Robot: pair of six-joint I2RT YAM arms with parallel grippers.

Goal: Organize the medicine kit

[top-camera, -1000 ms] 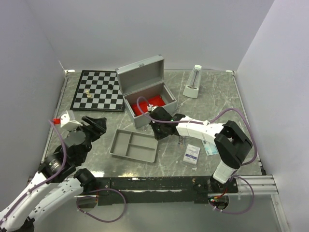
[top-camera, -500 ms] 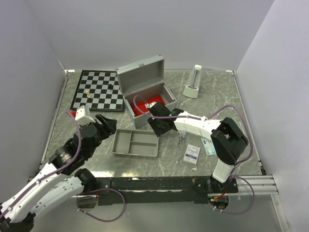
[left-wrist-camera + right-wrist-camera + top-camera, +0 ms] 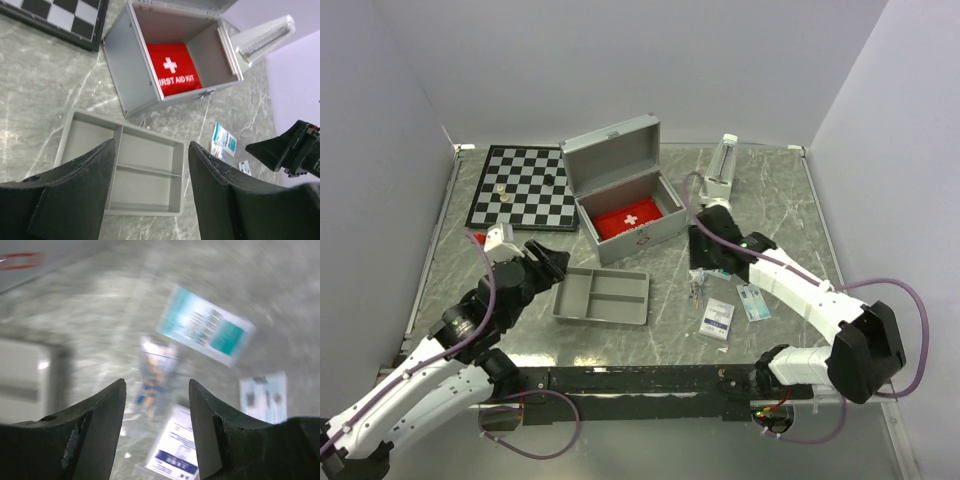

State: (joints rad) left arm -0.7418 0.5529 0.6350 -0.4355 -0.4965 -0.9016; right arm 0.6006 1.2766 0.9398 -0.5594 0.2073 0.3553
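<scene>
The white plastic packet (image 3: pixel 717 319) (image 3: pixel 177 449) lies nearer my base, so my right gripper moves back past the clear packet and down onto it next.
The medicine kit (image 3: pixel 642 232) is a silver case that stands open, its lid (image 3: pixel 610 150) tipped back. A red first-aid pouch (image 3: pixel 628 220) lies flat inside it, also seen in the left wrist view as the pouch (image 3: pixel 172 70) in the kit (image 3: pixel 120 75). My right gripper (image 3: pixel 705 264) hangs open to the right of the case, over a clear packet (image 3: pixel 157 375), with nothing between its jaws (image 3: pixel 157 385). My left gripper (image 3: pixel 542 262) is open and empty (image 3: pixel 152 145), just left of and above the grey three-compartment tray (image 3: pixel 87 117).
The grey tray (image 3: pixel 625 318) sits in front of the case. A white box (image 3: pixel 717 320), a teal sachet (image 3: pixel 753 302) and a small card (image 3: pixel 262 395) lie near the clear packet. A chessboard (image 3: pixel 525 185) is at back left, a white upright stand (image 3: pixel 720 172) at back right.
My right gripper has opened, pulled away from the case and swung right over the packets; the red pouch now lies uncovered in the case. My left gripper has moved right, toward the tray.
</scene>
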